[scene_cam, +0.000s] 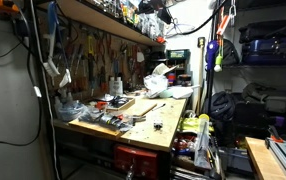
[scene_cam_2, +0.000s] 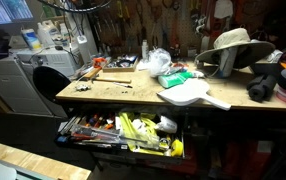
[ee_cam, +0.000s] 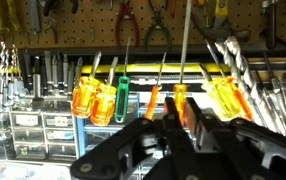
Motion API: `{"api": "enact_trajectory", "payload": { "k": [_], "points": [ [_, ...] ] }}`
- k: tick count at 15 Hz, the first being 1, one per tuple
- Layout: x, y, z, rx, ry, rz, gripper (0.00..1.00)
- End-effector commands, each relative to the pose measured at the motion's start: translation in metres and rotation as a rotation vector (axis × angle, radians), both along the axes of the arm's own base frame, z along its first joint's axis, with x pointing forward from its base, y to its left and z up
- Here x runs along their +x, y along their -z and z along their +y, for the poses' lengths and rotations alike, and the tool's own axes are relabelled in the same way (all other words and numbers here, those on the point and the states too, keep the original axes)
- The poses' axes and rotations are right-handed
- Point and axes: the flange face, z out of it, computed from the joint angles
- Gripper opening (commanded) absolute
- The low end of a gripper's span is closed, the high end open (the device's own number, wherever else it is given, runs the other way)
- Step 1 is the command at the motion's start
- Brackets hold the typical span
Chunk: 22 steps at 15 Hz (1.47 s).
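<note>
The rack's bare part (ee_cam: pixel 193 76) between the slim orange and yellow handles is empty, so the robot's gripper needs to move straight toward it and release the screwdriver there.
In the wrist view my gripper (ee_cam: pixel 181 125) fills the lower half, its two black fingers drawn close together. An orange-handled screwdriver (ee_cam: pixel 180 98) sits between the fingertips, and its long shaft runs up to the top edge. The fingers look shut on its handle. Behind it is a rack of screwdrivers: yellow-orange handles (ee_cam: pixel 93 102) on the left, a green one (ee_cam: pixel 122 95), a slim orange one (ee_cam: pixel 153 100) and yellow ones (ee_cam: pixel 226 97) on the right. I cannot make out the gripper in either exterior view.
A pegboard with pliers (ee_cam: pixel 128 20) hangs behind the rack, and small parts drawers (ee_cam: pixel 33 125) stand at the left. Both exterior views show a cluttered wooden workbench (scene_cam: pixel 153 130) (scene_cam_2: pixel 133 95) and an open drawer of tools (scene_cam_2: pixel 123 130), with a wide-brimmed hat (scene_cam_2: pixel 233 45) plain to see in the second.
</note>
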Motion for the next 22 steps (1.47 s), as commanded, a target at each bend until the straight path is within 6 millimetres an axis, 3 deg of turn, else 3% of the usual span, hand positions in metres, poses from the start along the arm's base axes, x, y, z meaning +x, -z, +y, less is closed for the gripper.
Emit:
{"api": "enact_trajectory", "payload": {
  "k": [1, 10, 22],
  "points": [
    [0.016, -0.002, -0.003, 0.003, 0.036, -0.006, 0.04],
    [0.042, -0.011, -0.003, 0.019, -0.005, -0.045, 0.04],
    [0.063, -0.004, 0.003, -0.006, -0.039, -0.022, 0.04]
  ]
}}
